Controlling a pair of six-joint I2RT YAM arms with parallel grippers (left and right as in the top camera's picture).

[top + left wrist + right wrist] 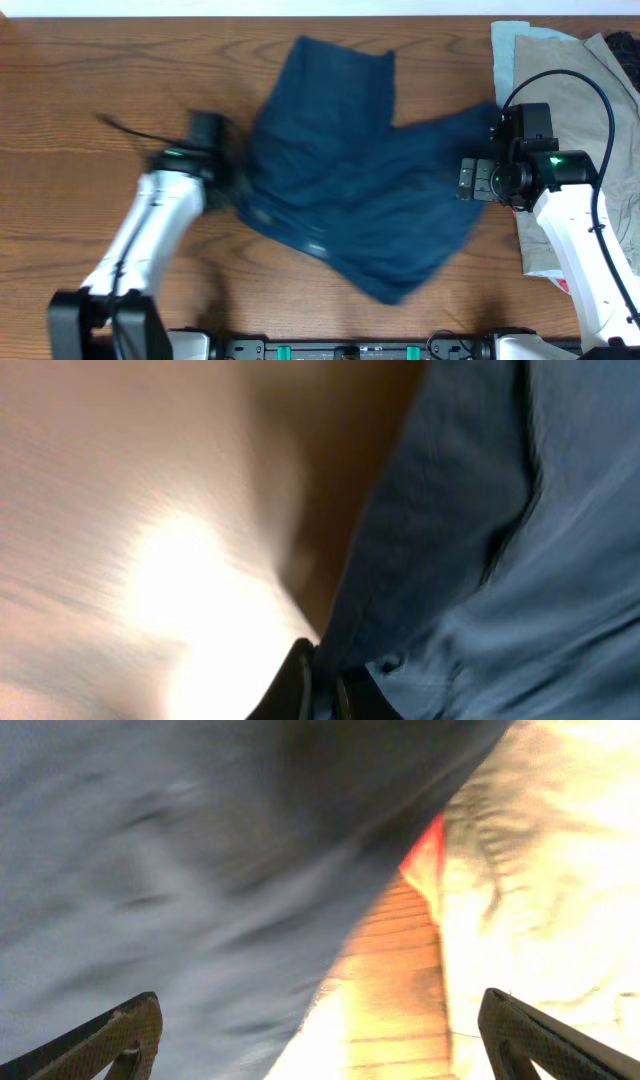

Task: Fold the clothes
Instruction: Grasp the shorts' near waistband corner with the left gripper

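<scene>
The shorts' leg edge by the tan pile is still below my open fingers, so my right gripper needs to go down toward the left in the overhead view onto it next.
The dark navy blue shorts lie spread over the middle of the wooden table, blurred as if moving. My left gripper is at their left edge and is shut on the fabric; the left wrist view shows the closed fingers pinching the navy cloth. My right gripper is at the shorts' right edge, wide open and empty. In the right wrist view its fingers span the navy cloth and bare table.
A pile of other garments sits at the right edge: tan, light blue, and a bit of red under the tan. The table's front edge holds the arm bases.
</scene>
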